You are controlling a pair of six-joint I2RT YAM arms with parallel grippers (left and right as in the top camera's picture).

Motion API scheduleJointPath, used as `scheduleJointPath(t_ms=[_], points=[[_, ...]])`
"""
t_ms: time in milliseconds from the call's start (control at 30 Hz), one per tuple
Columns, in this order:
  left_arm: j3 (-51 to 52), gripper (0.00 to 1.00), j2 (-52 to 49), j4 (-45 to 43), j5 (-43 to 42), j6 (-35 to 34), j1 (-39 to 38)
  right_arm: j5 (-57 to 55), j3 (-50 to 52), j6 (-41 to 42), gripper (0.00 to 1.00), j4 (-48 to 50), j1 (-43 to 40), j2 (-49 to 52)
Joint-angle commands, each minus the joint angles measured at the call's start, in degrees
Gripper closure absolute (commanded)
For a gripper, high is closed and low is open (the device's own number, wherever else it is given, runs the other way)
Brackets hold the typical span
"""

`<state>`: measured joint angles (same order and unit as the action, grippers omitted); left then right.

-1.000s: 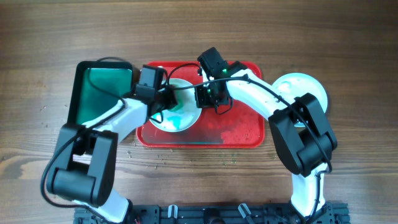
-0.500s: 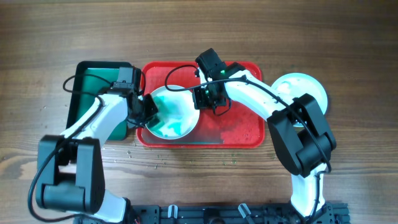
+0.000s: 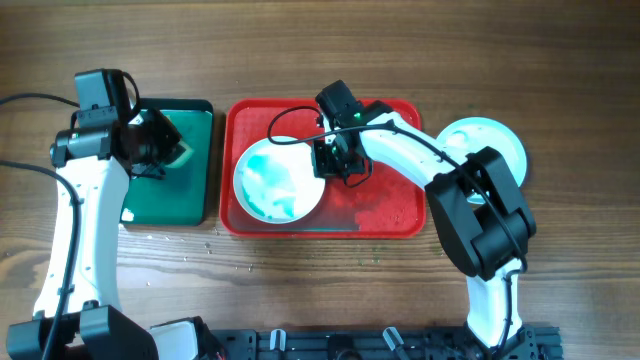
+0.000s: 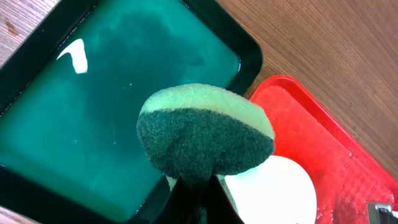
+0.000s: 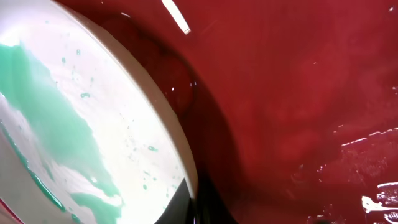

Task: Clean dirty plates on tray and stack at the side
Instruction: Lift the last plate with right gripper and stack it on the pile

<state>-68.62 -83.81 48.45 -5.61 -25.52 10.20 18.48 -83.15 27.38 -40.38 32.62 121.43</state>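
Note:
The second plate (image 3: 486,141) is to the right of my right gripper in the overhead view. I will lift the smeared plate across and let go of it on top.
One white plate (image 3: 272,190), smeared teal, lies on the left half of the red tray (image 3: 385,210). My right gripper (image 3: 335,163) is shut on its right rim; the right wrist view shows the streaked plate (image 5: 81,124) pinched at its edge over the wet tray (image 5: 298,93). Over the dark green tray (image 3: 190,195) my left gripper (image 3: 160,148) is shut on a green sponge (image 4: 205,134), held above the teal water (image 4: 93,124). A second plate (image 3: 492,142) lies on the table right of the red tray.
The dark green tray of teal water stands directly left of the red tray. Water drops and crumbs dot the wood in front of both trays (image 3: 215,245). The right arm's links (image 3: 480,215) reach across the red tray's right side.
My left arm has swung left off the plate with the sponge and now hangs over the green tray. The plate's teal-streaked face is uncovered. The right gripper has kept its hold.

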Motion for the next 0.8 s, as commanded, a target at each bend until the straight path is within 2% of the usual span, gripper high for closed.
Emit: scheduleJointPath(t_ms=[0, 133, 267, 400, 567, 767], points=[[0.3, 0.96, -0.7, -0.2, 1.0, 1.3, 0.2, -6.4, -0.2, 1.1, 0.96, -3.0, -0.9, -3.3], [0.3, 0.96, -0.7, -1.0, 1.0, -5.0, 0.1, -29.8, -0.2, -2.4, 0.96, -5.7, 0.6, -14.9], [0.4, 0.96, -0.8, -1.0, 0.9, -5.2, 0.2, -54.8, -0.2, -5.4, 0.96, -5.9, 5.4, -22.0], [0.4, 0.96, -0.8, -1.0, 0.9, -5.2, 0.2, -77.7, -0.2, -4.9, 0.96, -7.3, 13.8, -23.5], [0.4, 0.96, -0.8, -1.0, 0.9, -5.2, 0.2, -96.2, -0.1, -4.9, 0.96, -7.2, 23.8, -23.5], [0.4, 0.96, -1.3, -1.6, 1.0, -5.2, 0.2, -103.8, -0.1, -5.4, 0.96, -7.0, 29.1, -23.5]])
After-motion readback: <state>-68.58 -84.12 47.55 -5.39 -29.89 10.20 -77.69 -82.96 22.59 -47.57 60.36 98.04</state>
